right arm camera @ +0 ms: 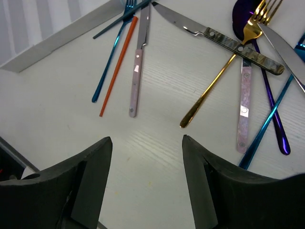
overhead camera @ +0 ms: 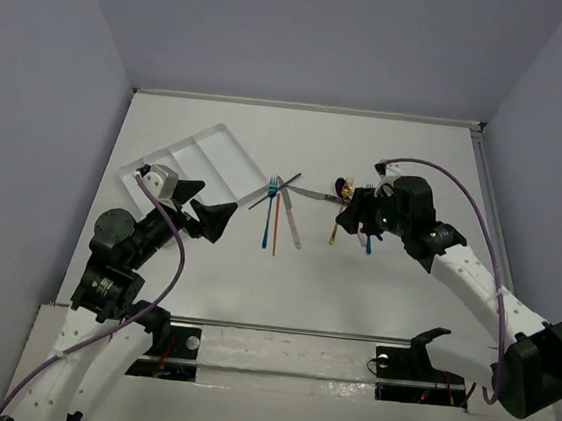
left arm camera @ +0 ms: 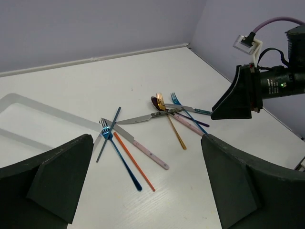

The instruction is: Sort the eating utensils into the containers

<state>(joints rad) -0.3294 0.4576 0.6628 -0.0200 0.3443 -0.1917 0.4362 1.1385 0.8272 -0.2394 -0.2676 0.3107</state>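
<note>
The grey-handled knife is on top of the gold fork [right arm camera: 224, 71], so my right gripper needs to turn and reach outward and down to the knife, onto its handle's blade end [right arm camera: 217, 37].
The eating utensils lie in two loose heaps on the white table. The left heap holds a blue fork [left arm camera: 119, 157], an orange utensil [left arm camera: 134, 162] and a pink-handled knife [left arm camera: 143, 147]. The right heap holds a gold fork [right arm camera: 224, 71], a purple spoon [right arm camera: 269, 105], a grey-handled knife [right arm camera: 228, 43] and a second pink-handled knife [right arm camera: 244, 105]. The white tray [overhead camera: 200, 167] with its long compartments, the containers, sits at the back left. My left gripper [overhead camera: 215, 219] hovers open and empty left of the left heap. My right gripper [overhead camera: 356, 218] is open and empty, just short of the gold fork's handle end.
A blue utensil [right arm camera: 271, 119] lies under the right heap's edge. The tray's rim [right arm camera: 57, 40] runs close behind the left heap. Grey walls enclose the table on three sides. The arm bases stand at the near edge.
</note>
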